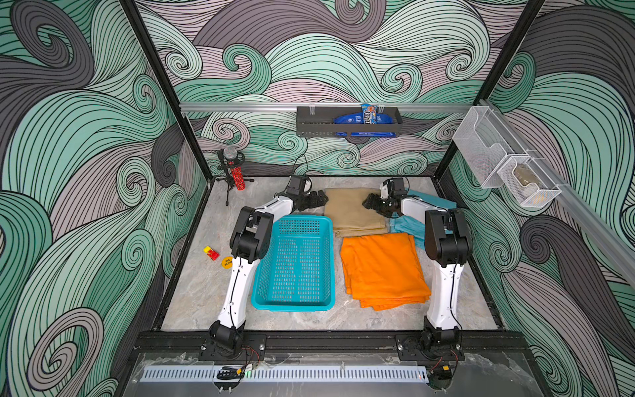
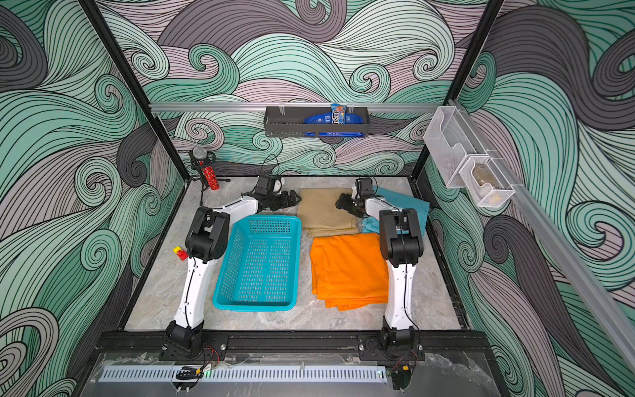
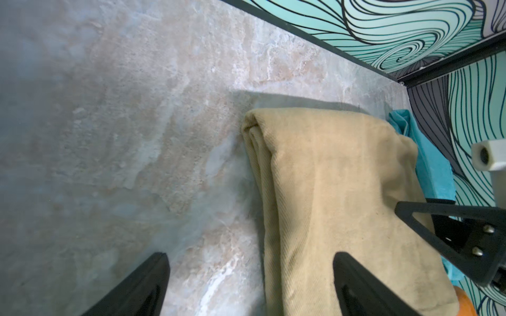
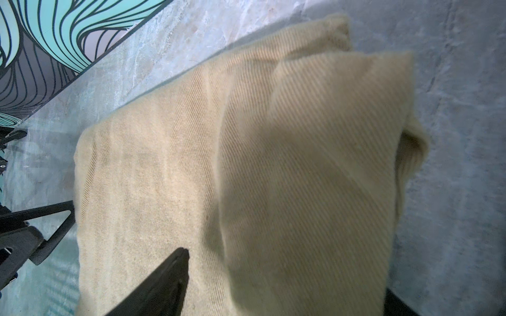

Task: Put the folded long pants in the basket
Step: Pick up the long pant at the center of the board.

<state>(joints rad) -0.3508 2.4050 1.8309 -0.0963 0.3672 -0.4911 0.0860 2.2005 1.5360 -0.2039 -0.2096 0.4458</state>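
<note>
My left gripper lowers toward my right gripper and onto the folded edge of the khaki pants point(image 1: 354, 209) point(image 3: 277, 274) next, since that edge lies just below its open fingers.
The khaki folded long pants point(image 1: 354, 209) lie at the back centre, the orange pair point(image 1: 383, 268) in front of them, and the teal pair point(image 1: 412, 227) partly under my right arm. The turquoise basket point(image 1: 295, 264) stands empty to the left of the orange pair. My left gripper point(image 1: 318, 199) is open at the khaki pair's left edge; in the left wrist view point(image 3: 250, 255) one finger is over the table and one over the cloth. My right gripper point(image 1: 369, 202) is open at the right edge. In the right wrist view one finger point(image 4: 164, 279) lies over the khaki cloth point(image 4: 191, 164), and a raised fold hides the other.
A black wall tray point(image 1: 309, 125) with snack packs hangs on the back wall, and white wire-mesh bins point(image 1: 508, 158) on the right wall. A microphone on a tripod point(image 1: 233, 172) stands at the back left. A red-yellow block point(image 1: 211, 253) and a yellow disc point(image 1: 227, 262) lie left of my left arm.
</note>
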